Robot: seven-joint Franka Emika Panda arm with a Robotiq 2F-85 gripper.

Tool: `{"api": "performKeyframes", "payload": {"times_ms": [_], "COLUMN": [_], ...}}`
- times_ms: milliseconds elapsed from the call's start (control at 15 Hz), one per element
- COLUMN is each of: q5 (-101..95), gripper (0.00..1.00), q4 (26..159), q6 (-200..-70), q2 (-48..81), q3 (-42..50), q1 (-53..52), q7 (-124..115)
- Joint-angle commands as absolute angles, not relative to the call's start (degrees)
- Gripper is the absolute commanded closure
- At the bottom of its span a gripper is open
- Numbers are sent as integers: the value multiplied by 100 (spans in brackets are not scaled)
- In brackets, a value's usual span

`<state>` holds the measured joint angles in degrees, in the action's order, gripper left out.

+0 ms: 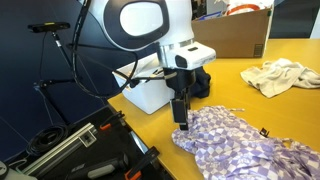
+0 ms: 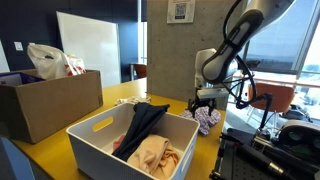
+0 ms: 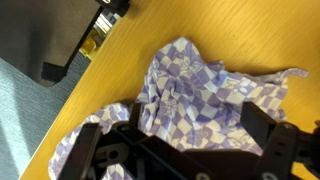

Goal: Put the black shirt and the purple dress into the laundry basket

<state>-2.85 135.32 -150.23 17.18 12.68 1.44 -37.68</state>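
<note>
My open gripper will next move down onto the fabric of the bunched near end [image 1: 207,134], further over the purple dress [image 1: 245,145], because that fabric still lies below the spread fingers.
The purple checked dress [image 1: 245,145] lies crumpled on the yellow table near its edge. It also shows in an exterior view [image 2: 207,120] and fills the wrist view [image 3: 200,95]. My gripper [image 1: 181,118] hangs right over the dress's near end, also visible in an exterior view [image 2: 205,101]. In the wrist view the gripper [image 3: 178,140] is open, with its two black fingers wide apart on either side of a bunch of the fabric. The black shirt [image 2: 147,118] hangs over the rim of the white laundry basket [image 2: 95,160], partly inside, next to a peach cloth [image 2: 155,155].
The basket [image 1: 150,95] stands just behind the gripper. A cream cloth [image 1: 282,76] lies further along the table. A cardboard box [image 2: 50,105] holds a plastic bag. The table edge [image 3: 75,95] and black equipment [image 1: 90,150] lie close beside the dress.
</note>
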Motion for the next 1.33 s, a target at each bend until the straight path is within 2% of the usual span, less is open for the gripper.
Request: {"api": "performKeyframes", "payload": {"times_ms": [0, 667, 733, 800, 1000, 1267], "q5": [4, -135, -83, -29, 54, 71], "gripper": [0, 0, 25, 26, 51, 79], "q4": [13103, 12506, 12448, 12424, 12365, 12420], "q6": [-14898, -15620, -15659, -15729, -15820, -15761], "q2": [2334, 3450, 3536, 3595, 3675, 3404], "q3": [1232, 1497, 1491, 1467, 1476, 1611], "q1": [247, -71, -69, -48, -44, -76], "q7": [-3648, -3768, -3763, -3719, -3703, -3731]}}
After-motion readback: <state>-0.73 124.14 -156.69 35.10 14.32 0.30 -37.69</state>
